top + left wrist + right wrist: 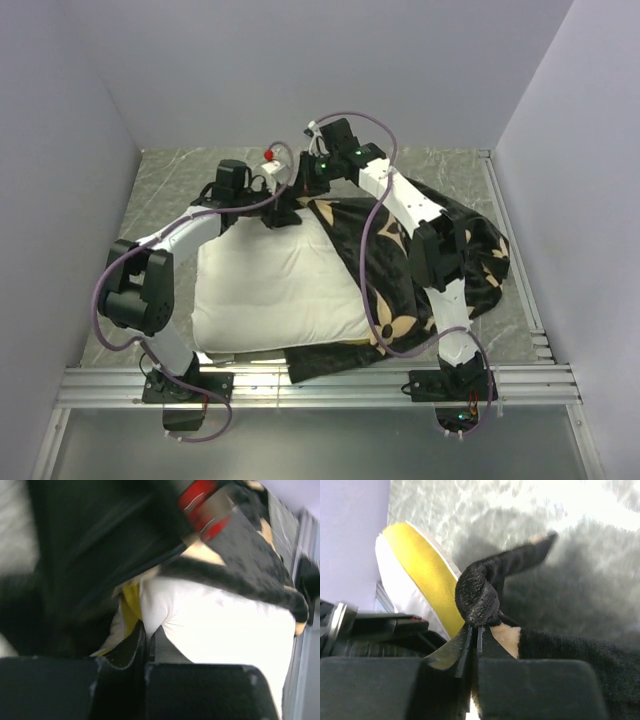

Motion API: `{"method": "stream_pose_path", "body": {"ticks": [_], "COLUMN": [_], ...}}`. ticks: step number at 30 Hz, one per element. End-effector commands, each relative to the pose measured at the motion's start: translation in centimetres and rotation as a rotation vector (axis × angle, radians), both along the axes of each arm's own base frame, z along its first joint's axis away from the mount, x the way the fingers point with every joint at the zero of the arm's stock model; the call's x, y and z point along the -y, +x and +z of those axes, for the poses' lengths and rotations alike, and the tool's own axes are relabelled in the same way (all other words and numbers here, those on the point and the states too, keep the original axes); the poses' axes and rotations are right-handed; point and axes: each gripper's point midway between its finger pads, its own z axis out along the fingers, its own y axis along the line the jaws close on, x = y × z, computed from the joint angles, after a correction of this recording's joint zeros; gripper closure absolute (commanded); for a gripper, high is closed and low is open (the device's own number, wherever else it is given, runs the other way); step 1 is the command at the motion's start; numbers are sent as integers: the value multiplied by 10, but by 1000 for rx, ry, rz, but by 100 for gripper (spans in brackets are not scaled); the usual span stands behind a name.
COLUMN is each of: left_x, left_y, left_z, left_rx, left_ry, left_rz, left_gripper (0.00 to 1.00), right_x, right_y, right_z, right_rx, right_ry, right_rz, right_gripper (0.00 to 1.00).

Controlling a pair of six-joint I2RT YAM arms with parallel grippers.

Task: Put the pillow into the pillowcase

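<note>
My left gripper pulls the pillow's far corner to the left in the top view next, then releases, since bare marbled table lies that way from it.
The white pillow (270, 290) lies flat left of centre, and its yellow side band (425, 575) shows at the far corner. The black pillowcase (400, 260) with tan motifs is draped over the pillow's right side and spreads to the right. My left gripper (285, 214) is at the pillow's far corner; in the left wrist view it (149, 630) is shut on a pinch of white pillow fabric beside the yellow band (131, 605). Just beyond it, my right gripper (300, 186) is shut on a bunched black edge of the pillowcase (476, 605), lifted off the table.
The grey marbled table (180, 180) is boxed in by pale walls on the left (60, 150), back and right. Aluminium rails (320, 385) run along the near edge, holding both arm bases. Cables loop around both arms.
</note>
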Motion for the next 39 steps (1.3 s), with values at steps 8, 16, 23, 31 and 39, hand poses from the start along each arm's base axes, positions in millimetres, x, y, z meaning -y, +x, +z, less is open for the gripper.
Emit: {"method": "stream_pose_path", "body": {"ticks": [8,16,23,31,39], "left_x": [-139,-142,-102,-52,-35], "left_y": [98,93,-3,-108,-140], "left_z": [-59,-60,38,-39,-110], "left_rx": [-261,-330,94,256,341], "left_ry": [-9,9,139,417,612], "left_rz": [657,595,269,-18,-88], "left_gripper": [100,37,1,1,1], "right_x": [59,188,197,175,185], "right_y": [38,-20,-113,-137,-152], "right_z": [75,50,-16,-58,-96], "right_rx": [365,289,192,192,92], "right_ry": [-95,-349,-267,-282,-317], "right_rz": [-30,-112,-115,-60,-126], "right_gripper": [18,36,34,29,28]}}
